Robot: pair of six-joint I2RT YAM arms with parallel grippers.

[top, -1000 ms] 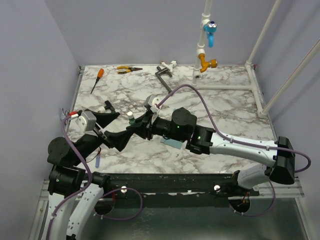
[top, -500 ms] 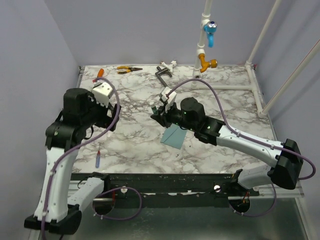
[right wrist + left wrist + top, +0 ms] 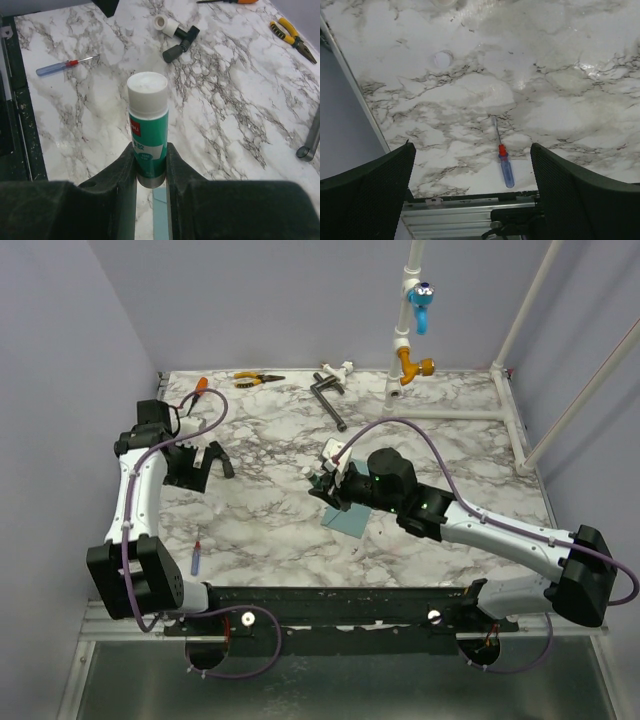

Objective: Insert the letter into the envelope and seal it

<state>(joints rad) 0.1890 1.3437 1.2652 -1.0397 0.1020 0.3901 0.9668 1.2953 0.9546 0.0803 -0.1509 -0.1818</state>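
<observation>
My left gripper will next lower its open fingers around the sides of the small white cap (image 3: 443,59) and close them, because the cap sits alone on bare marble below.
My right gripper (image 3: 323,479) is shut on a green glue stick with a white cap (image 3: 147,129), held upright above the marble table (image 3: 450,465). The light teal-blue envelope (image 3: 350,519) lies flat just under and near this gripper; a strip of it shows between the fingers in the right wrist view (image 3: 160,212). The peach letter is not in view. My left gripper (image 3: 205,464) is open and empty at the table's left side; its wrist view shows the fingers wide apart (image 3: 471,148) above a blue-handled screwdriver on the marble.
A blue-handled screwdriver (image 3: 197,558) lies near the front left edge (image 3: 506,170). An orange screwdriver (image 3: 195,400), yellow pliers (image 3: 258,379) and a metal handle (image 3: 325,396) lie at the back. A white pipe frame (image 3: 445,412) stands back right. A small black part with a white cap (image 3: 175,38) lies left of centre.
My left arm has swung away from the table's middle to the far left and its gripper is open. My right gripper has shifted slightly to the right and down, still holding the glue stick. The envelope is uncovered.
</observation>
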